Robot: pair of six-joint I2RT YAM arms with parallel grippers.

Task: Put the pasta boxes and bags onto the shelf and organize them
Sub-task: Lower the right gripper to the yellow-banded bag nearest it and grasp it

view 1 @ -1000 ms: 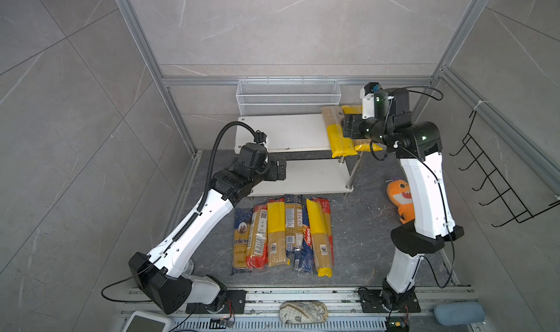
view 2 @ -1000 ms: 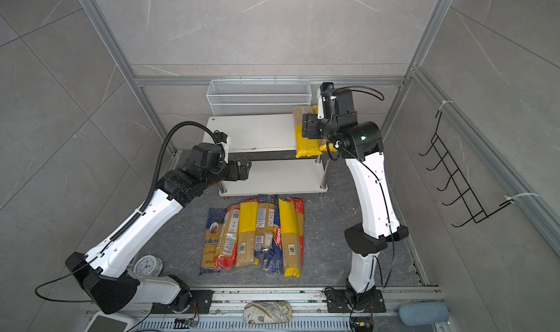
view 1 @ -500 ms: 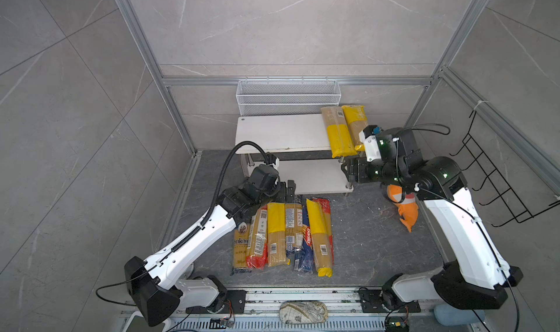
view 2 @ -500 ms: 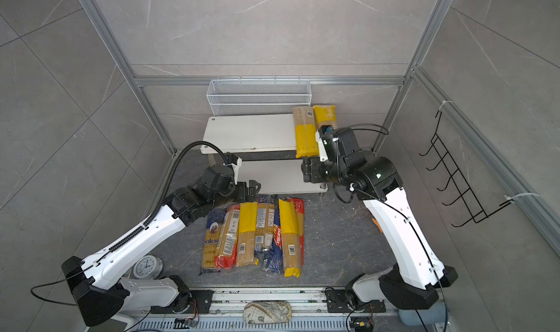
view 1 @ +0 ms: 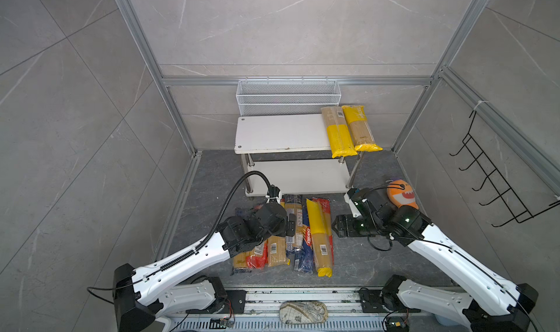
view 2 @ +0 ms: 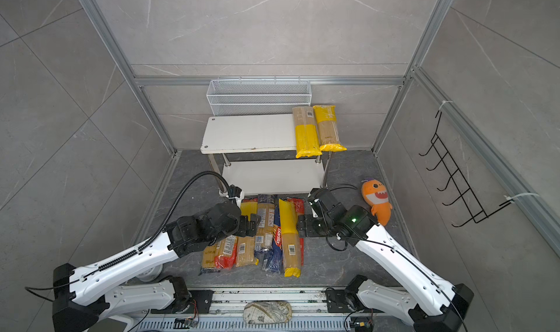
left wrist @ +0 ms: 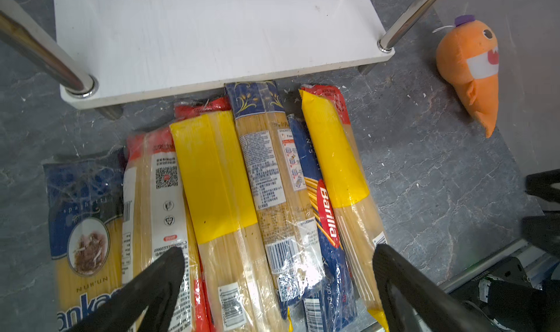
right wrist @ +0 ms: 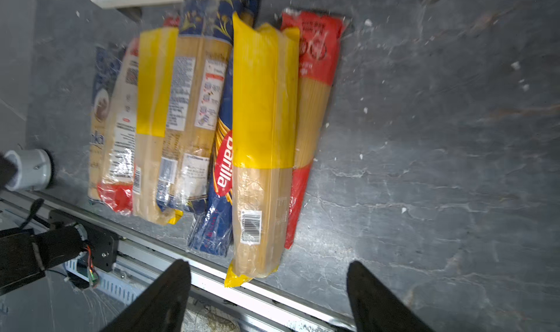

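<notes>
The open fingers of my right gripper span the bag's width, so I need to move that gripper down next toward the Barilla pack, onto the long yellow-topped pasta bag's middle (view 1: pixel 319 235) (right wrist: pixel 263 165).
The shelf (view 1: pixel 281 133) stands at the back, with two yellow-ended pasta bags (view 1: pixel 339 133) side by side on the right end of its top board. Its lower board (view 1: pixel 300 176) is bare. Several pasta boxes and bags (view 1: pixel 315 236) lie in a row on the floor in front of it. My left gripper (view 1: pixel 292 224) hangs open over the row's left half; in the left wrist view its jaws (left wrist: pixel 277 254) span a yellow-banded bag (left wrist: pixel 218 176) and the blue Barilla pack (left wrist: pixel 325 212). My right gripper (view 1: pixel 335 227) is open and empty just right of the row, facing a yellow bag (right wrist: pixel 263 118).
An orange plush toy (view 1: pixel 401 195) lies on the floor right of the shelf, behind my right arm. A white wire basket (view 1: pixel 288 97) hangs on the back wall and a black hook rack (view 1: pixel 497 188) on the right wall. A metal rail (view 1: pixel 303 297) borders the front.
My right gripper left the top board's right end, came down and forward to well above the floor beside the row, and its jaws widened. My left gripper came forward from the shelf to above the row.
</notes>
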